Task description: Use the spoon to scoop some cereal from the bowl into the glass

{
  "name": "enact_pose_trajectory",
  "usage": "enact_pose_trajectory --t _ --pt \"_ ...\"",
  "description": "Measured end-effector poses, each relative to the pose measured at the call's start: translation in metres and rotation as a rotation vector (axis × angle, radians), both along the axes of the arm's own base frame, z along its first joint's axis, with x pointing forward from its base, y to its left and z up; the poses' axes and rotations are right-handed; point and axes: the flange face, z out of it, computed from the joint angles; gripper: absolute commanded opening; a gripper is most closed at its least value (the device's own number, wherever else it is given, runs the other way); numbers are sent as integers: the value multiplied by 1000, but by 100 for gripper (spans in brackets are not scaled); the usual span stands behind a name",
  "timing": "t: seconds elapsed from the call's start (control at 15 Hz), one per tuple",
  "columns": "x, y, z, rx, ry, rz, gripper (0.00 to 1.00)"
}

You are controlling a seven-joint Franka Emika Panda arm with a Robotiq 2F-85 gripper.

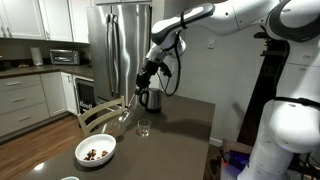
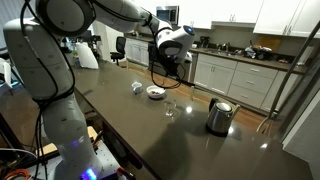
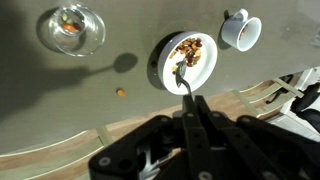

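Note:
The spoon goes down in my gripper toward the white bowl [image 1: 96, 152] next until its tip rests in the cereal [image 3: 190, 52]. Then the gripper opens, as the glass already holds cereal bits.
In the wrist view my gripper [image 3: 192, 108] is shut on the thin handle of the spoon [image 3: 185, 80], whose tip points down over the white bowl [image 3: 163, 70]. Brown and reddish cereal [image 3: 190, 52] lies in the bowl. The clear glass [image 3: 72, 28] stands apart at the upper left with a few cereal bits inside. One stray piece [image 3: 121, 92] lies on the table between them. In both exterior views the gripper [image 1: 147, 75] [image 2: 166, 60] hangs well above the table, the bowl [image 1: 96, 152] [image 2: 155, 93] and the glass [image 1: 144, 127] [image 2: 171, 108].
A steel kettle [image 1: 150, 98] [image 2: 219, 116] stands on the dark table behind the glass. A small white cup [image 3: 240, 30] [image 2: 137, 87] sits beside the bowl. A wooden chair [image 1: 95, 116] stands at the table edge near the bowl.

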Motion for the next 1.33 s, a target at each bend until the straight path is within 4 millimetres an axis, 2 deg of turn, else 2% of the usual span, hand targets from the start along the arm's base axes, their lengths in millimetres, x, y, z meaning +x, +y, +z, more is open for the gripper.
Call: enact_pose_trajectory --t 0.13,0.27,0.67,0.93,1.13,1.33 --pt "9 15 -10 47 -19 35 1" --pt "20 28 -29 96 -27 66 1" --pt "53 54 -107 235 -26 126 1" --pt "66 62 -154 280 0 137 1" --pt "71 65 -176 282 29 139 1" --pt "74 66 -188 281 43 144 1"
